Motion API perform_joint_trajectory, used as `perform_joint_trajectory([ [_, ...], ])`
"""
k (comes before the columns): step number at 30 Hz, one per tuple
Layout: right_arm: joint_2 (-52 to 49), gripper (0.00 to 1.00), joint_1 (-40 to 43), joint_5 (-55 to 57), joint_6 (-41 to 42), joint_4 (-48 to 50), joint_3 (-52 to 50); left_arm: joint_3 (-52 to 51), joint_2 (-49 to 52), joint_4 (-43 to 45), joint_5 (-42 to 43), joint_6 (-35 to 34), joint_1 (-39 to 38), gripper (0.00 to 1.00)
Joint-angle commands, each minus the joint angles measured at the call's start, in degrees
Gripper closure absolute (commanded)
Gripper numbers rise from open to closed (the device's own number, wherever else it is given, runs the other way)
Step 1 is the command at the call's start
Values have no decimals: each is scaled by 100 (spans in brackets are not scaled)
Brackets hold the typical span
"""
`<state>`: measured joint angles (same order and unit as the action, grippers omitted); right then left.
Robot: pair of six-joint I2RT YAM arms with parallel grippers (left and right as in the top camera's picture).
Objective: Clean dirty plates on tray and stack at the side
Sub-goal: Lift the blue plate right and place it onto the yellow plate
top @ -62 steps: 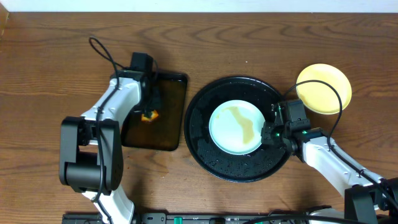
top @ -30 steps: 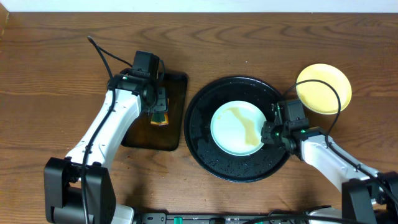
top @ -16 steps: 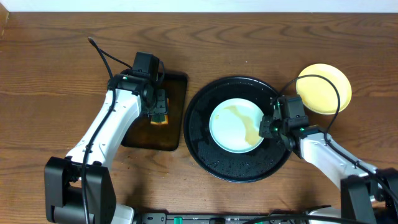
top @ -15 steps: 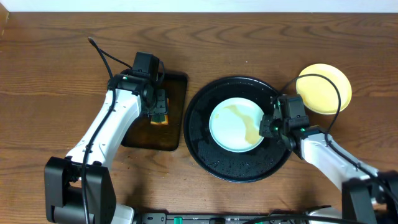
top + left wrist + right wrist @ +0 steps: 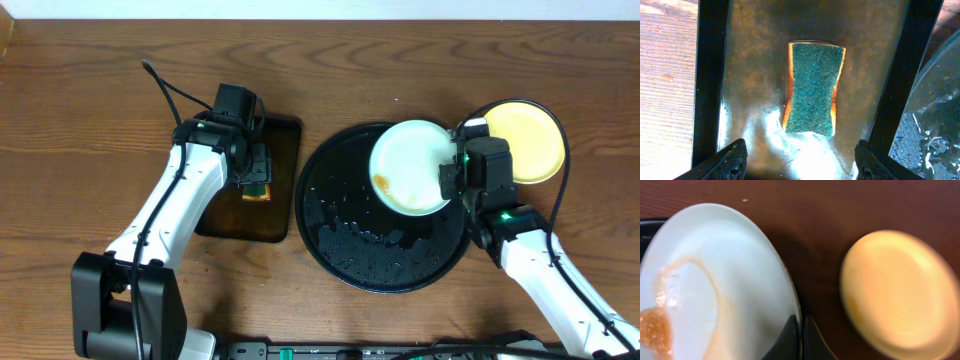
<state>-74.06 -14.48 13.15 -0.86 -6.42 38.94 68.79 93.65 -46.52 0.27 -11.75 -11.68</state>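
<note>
I will lift my right gripper to the right in the overhead view, over the yellow plate, because that plate is empty beside the tray. Then I will lower my right gripper and let go of the white plate's rim.
My right gripper is shut on the right rim of a pale white plate, which hangs tilted above the far right of the round black tray. Yellow-brown smears and an orange blob mark the plate; the right gripper pinches its edge. A pale yellow plate lies on the wood just right of the tray and shows blurred as the yellow plate. My left gripper hovers open over the sponge; the left gripper has its fingers wide on either side of the sponge.
The sponge lies in a dark rectangular tray, wet and glossy, left of the round tray. Water drops cover the black tray's floor. Brown wood tabletop surrounds both trays. A cable loops over the yellow plate.
My right gripper closed on the white plate's rim and lifted it off the tray floor, carrying it up and to the far right. The left gripper's jaws spread a little wider above the sponge.
</note>
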Motion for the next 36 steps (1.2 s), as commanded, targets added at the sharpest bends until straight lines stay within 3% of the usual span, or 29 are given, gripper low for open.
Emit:
perform_joint_trajectory([
  [1,111,99,-317,1049,-850,103,157,4,33,-35,20,50,20,30],
  [8,111,99,-1366,2129,-1443,713,179,4,33,-35,20,50,20,30],
  [15,109,99,-2623,3263,-2636,1497,179,4,33,-35,20,50,20,30],
  [25,109,99,-2852,3766,-2850,1738,179,4,33,-35,20,50,20,30],
  [28,109,99,-2719,3766,-2415,1687,179,4,33,-35,20,50,20,30],
  [34,109,99,-1947,3373,-361,1108,179,4,33,-35,20,50,20,30],
  [36,109,99,-1635,2983,-59,1023,179,4,33,-35,20,50,20,30],
])
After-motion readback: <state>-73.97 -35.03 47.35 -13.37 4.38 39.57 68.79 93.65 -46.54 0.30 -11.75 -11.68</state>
